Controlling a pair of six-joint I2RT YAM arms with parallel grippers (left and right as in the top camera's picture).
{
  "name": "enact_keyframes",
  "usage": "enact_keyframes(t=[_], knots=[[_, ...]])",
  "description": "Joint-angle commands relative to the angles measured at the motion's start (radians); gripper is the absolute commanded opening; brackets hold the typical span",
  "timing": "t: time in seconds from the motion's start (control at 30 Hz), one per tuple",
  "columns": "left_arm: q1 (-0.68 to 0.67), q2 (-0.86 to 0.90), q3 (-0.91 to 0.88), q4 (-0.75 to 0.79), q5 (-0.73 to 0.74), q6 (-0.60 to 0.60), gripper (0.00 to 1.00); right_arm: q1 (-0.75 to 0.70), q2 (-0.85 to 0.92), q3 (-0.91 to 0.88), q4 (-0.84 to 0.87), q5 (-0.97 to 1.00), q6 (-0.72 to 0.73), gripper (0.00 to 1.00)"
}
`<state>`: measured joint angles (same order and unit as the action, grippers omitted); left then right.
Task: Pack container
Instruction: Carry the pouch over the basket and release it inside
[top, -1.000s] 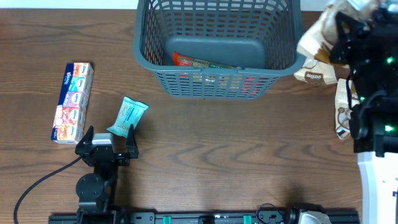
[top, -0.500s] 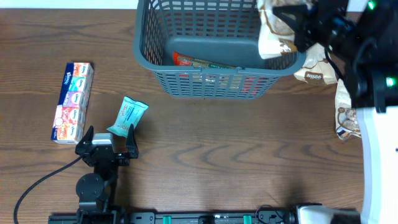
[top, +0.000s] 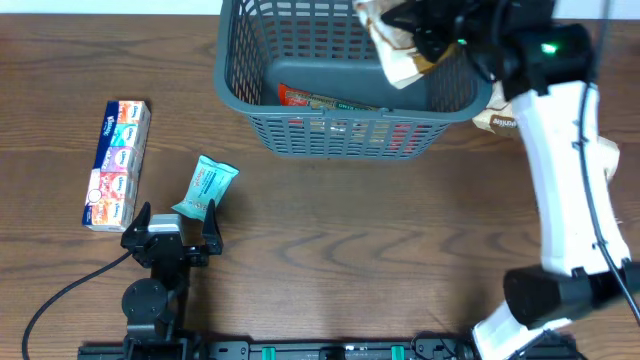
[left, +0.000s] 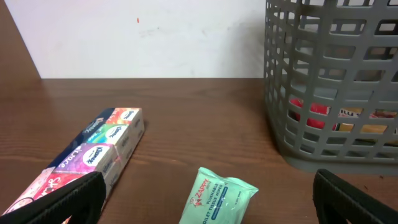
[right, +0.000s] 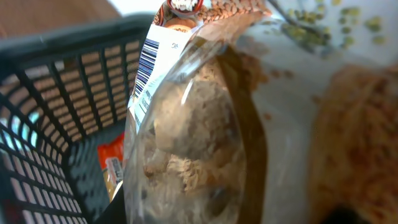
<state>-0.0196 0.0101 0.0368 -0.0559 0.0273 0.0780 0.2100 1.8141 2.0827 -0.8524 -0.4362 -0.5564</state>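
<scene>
Next, the right gripper lowers inside the container toward the red end of the red-orange pasta pack and releases the granola bag, since the container's bottom lies open beside that pack.
The dark grey lattice container (top: 250, 110) stands at the back middle of the table; it also shows in the left wrist view (left: 329, 93) and the right wrist view (right: 37, 124). A red-orange pasta pack (top: 320, 100) lies on its floor. My right gripper (top: 425, 28) is shut on a brown and white granola bag (top: 392, 45) and holds it above the container's right half; the bag fills the right wrist view (right: 205, 130). My left gripper (top: 172, 228) is open and empty, just in front of a teal tissue pack (top: 205, 186), which also shows in the left wrist view (left: 217, 198).
A long multicoloured tissue box (top: 118, 162) lies at the left, also in the left wrist view (left: 93, 152). More brown and white snack bags (top: 505, 122) lie to the right of the container. A black cable (top: 60, 295) runs at the front left.
My right arm has carried the granola bag left from the table's right edge to above the container's right half. The left arm has not moved.
</scene>
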Motion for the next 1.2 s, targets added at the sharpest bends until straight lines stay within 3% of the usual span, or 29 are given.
enact_keyframes(t=[0.0, 0.3, 0.6, 0.67, 0.83, 0.87, 1.17], knots=[[0.002, -0.007, -0.031, -0.013, 0.018, -0.005, 0.99, 0.037, 0.072, 0.027, -0.007, 0.033, -0.084, 0.01], [0.002, -0.007, -0.031, -0.013, 0.017, -0.005, 0.99, 0.099, 0.225, 0.027, -0.083, 0.093, -0.191, 0.01], [0.002, -0.007, -0.031, -0.013, 0.018, -0.005, 0.99, 0.115, 0.264, 0.027, -0.167, 0.093, -0.219, 0.01], [0.002, -0.007, -0.031, -0.013, 0.017, -0.005, 0.99, 0.115, 0.264, 0.027, -0.182, 0.093, -0.218, 0.11], [0.002, -0.007, -0.031, -0.013, 0.017, -0.005, 0.99, 0.115, 0.264, 0.027, -0.205, 0.093, -0.115, 0.65], [0.002, -0.007, -0.031, -0.013, 0.017, -0.005, 0.99, 0.115, 0.264, 0.027, -0.206, 0.093, -0.102, 0.71], [0.002, -0.007, -0.031, -0.013, 0.017, -0.005, 0.99, 0.111, 0.251, 0.027, -0.186, 0.097, -0.102, 0.75]])
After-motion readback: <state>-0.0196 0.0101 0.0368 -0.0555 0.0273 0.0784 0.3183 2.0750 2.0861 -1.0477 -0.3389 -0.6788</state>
